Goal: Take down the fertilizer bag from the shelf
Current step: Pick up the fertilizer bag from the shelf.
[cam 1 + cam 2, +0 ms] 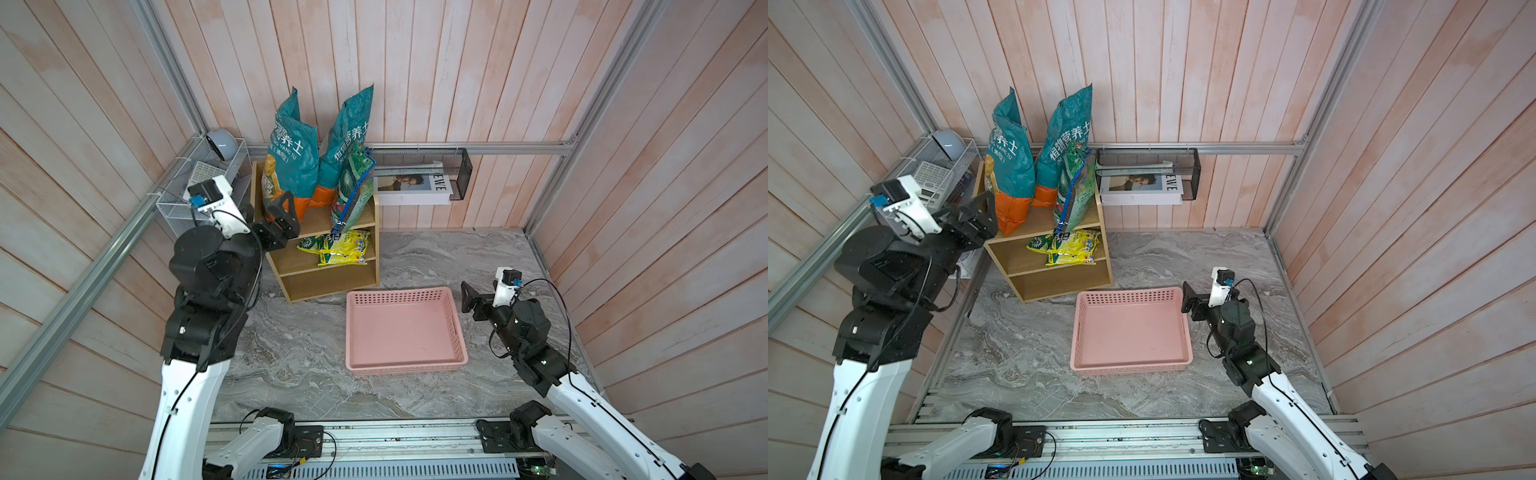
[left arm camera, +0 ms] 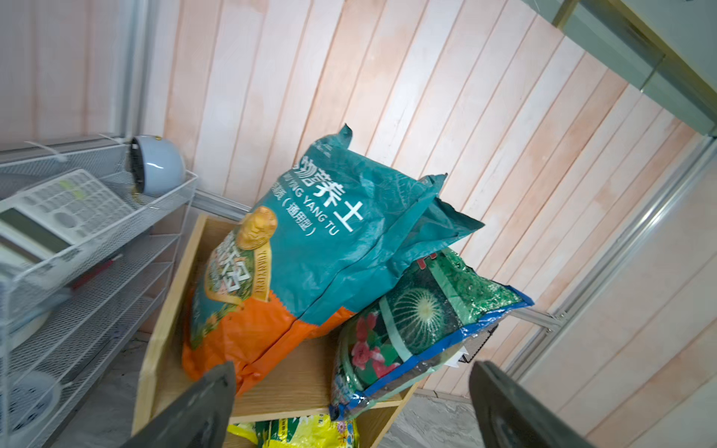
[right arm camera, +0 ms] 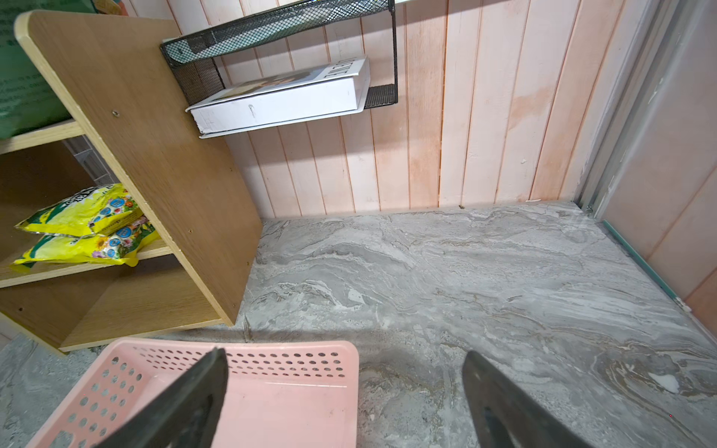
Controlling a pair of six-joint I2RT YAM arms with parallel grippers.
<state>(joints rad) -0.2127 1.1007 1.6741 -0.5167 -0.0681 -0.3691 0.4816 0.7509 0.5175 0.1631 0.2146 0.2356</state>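
Next, my left gripper rises outward and turns onto that fold beside the second bag, since the teal fertilizer bag's side fold [image 1: 313, 165] [image 2: 371, 252] stands out as a line.
The tan wooden shelf [image 1: 332, 286] [image 1: 1059, 286] stands at the back left. On its top tier a teal and orange bag [image 1: 291, 153] [image 2: 310, 248] leans beside a second teal bag [image 1: 347, 145] and a green cactus-print bag [image 1: 353, 187] [image 2: 419, 318]. Yellow bags [image 1: 338, 247] [image 3: 85, 229] lie on the middle tier. Which of these is the fertilizer bag I cannot tell. My left gripper [image 1: 279, 203] [image 2: 351, 372] hangs open just in front of the orange bottom of the left teal bag, holding nothing. My right gripper [image 1: 467, 295] [image 3: 343, 357] is open and empty beside the pink basket.
A pink perforated basket [image 1: 405, 368] [image 3: 271, 360] sits on the grey marble table in front of the shelf. A white wire rack [image 1: 183, 199] [image 2: 116, 240] crowds the shelf's left side. On the back wall hangs a black mesh basket [image 1: 461, 174] holding a white book [image 1: 415, 191].
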